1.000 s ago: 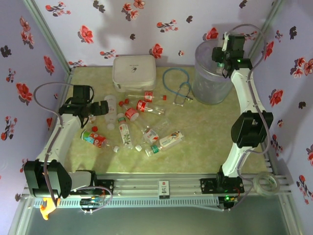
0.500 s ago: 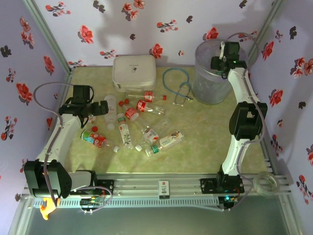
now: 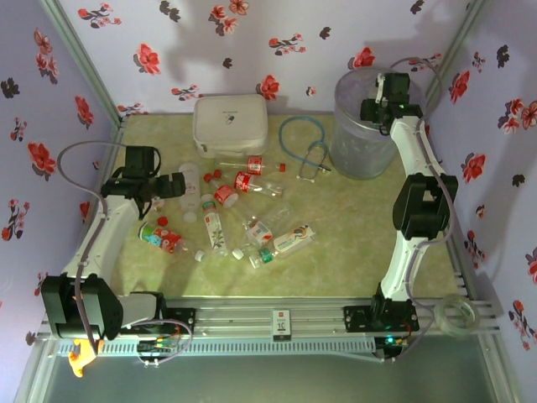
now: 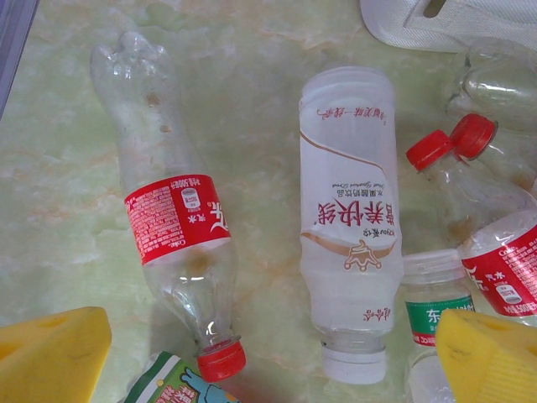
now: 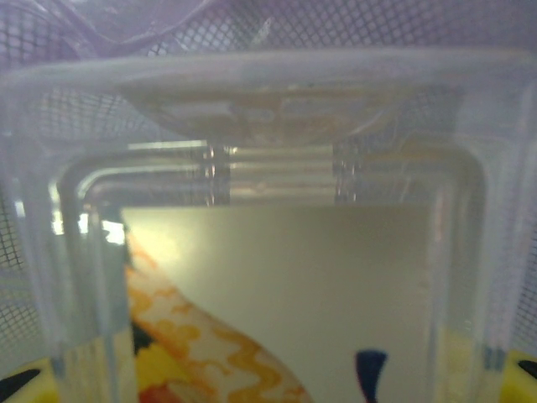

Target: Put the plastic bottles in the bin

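The inside of the translucent bin is below with the bin's meshed side around it, so my right gripper should go down a little and let go of the clear bottle.
Several plastic bottles point(image 3: 243, 210) lie scattered on the green table mat. My left gripper point(image 3: 172, 186) hovers open above them, its yellow pads point(image 4: 50, 357) spread wide. Below it lie a red-labelled, red-capped bottle point(image 4: 172, 227) and a white-labelled, white-capped bottle point(image 4: 350, 210), neither touched. My right gripper point(image 3: 377, 105) is in the translucent bin point(image 3: 365, 143) at the back right. It is shut on a clear bottle point(image 5: 277, 277) with a white and orange label, pressed close to the camera. The bin's meshed wall point(image 5: 67, 109) surrounds it.
A white rectangular case point(image 3: 230, 124) stands at the back behind the bottles. A blue stethoscope point(image 3: 302, 147) lies between case and bin. A roll of tape point(image 3: 457, 315) sits off the table at the front right. Flowered walls close in both sides.
The right arm has lowered its gripper into the bin, then slowed. The left arm and the bottles have not moved.
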